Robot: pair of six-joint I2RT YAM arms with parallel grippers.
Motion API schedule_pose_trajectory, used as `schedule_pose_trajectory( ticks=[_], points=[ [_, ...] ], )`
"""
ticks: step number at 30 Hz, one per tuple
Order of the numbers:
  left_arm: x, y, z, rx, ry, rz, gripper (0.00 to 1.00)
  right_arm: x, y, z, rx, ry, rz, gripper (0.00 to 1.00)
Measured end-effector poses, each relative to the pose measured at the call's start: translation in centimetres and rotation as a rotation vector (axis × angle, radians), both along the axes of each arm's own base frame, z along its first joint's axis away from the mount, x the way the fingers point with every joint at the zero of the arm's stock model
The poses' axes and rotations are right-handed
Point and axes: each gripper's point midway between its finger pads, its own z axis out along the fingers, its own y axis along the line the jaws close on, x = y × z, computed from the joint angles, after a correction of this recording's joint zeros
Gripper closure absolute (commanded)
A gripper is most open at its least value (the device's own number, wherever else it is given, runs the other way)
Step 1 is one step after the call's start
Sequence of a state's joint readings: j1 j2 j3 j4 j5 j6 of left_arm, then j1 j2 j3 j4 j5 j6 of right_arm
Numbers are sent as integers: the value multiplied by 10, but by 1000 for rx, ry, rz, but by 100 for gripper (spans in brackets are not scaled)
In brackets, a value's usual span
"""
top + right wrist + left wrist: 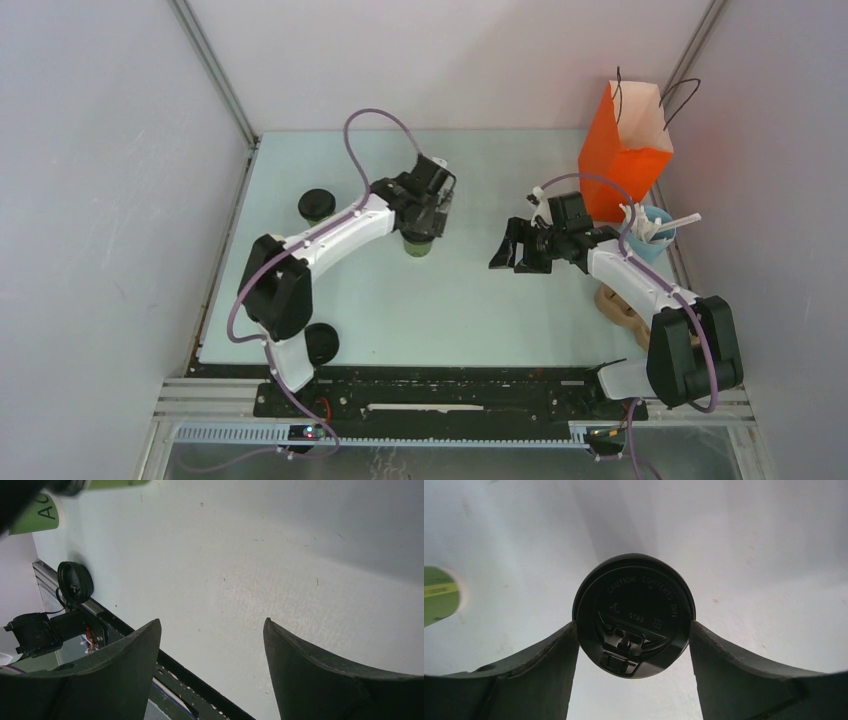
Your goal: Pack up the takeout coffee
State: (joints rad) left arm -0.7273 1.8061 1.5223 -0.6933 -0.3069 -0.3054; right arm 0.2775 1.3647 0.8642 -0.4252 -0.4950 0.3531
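Observation:
I should move my left gripper to the left in the top view next and let go of the olive-green cup on the table (pixel 491 594) beside the second lidded cup (pixel 317 205), because there is free space there.
An olive-green cup of takeout coffee (pixel 418 246) stands left of the table's middle, capped with a black lid (pixel 634 612). My left gripper (pixel 424 226) is down over it, and in the left wrist view both fingers (pixel 559 655) press the lid's sides, so the left gripper (pixel 633 626) is shut on the cup. A second lidded cup (pixel 317 205) stands further left and shows as a green cup (pixel 37 515) in the left wrist view. My right gripper (pixel 512 252) hovers open and empty right of centre, its fingertips wide apart (pixel 212 625).
An orange paper bag (pixel 625 150) stands open at the back right. Beside it is a blue holder with white sticks (pixel 655 228), and a tan carrier (pixel 620 305) lies under the right arm. A black round lid (pixel 322 343) sits near the front left edge.

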Motion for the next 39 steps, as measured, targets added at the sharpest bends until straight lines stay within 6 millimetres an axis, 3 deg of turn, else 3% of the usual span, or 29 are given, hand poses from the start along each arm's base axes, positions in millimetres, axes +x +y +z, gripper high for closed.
schedule_pose_trajectory(
  ticks=[9, 14, 17, 25, 32, 36, 39],
  points=[
    [65, 118, 8, 18, -46, 315, 22, -5, 6, 0, 2, -4, 22, 16],
    [82, 155, 15, 9, -87, 412, 22, -9, 11, 6, 8, -21, 43, 16],
    [88, 162, 16, -1, -102, 432, 19, -13, 17, 11, 10, -39, 63, 14],
    [91, 157, 17, -26, -107, 420, 3, -26, 17, 28, -15, -92, 73, 10],
    [88, 154, 16, -36, -91, 408, 0, -32, 7, 51, -60, -134, 39, 9],
    [74, 149, 25, -67, -57, 379, 0, -15, -7, 81, -119, -200, -36, 9],
    [59, 137, 67, -145, -91, 329, 0, 17, -32, 121, -168, -301, -163, 9]
  ],
)
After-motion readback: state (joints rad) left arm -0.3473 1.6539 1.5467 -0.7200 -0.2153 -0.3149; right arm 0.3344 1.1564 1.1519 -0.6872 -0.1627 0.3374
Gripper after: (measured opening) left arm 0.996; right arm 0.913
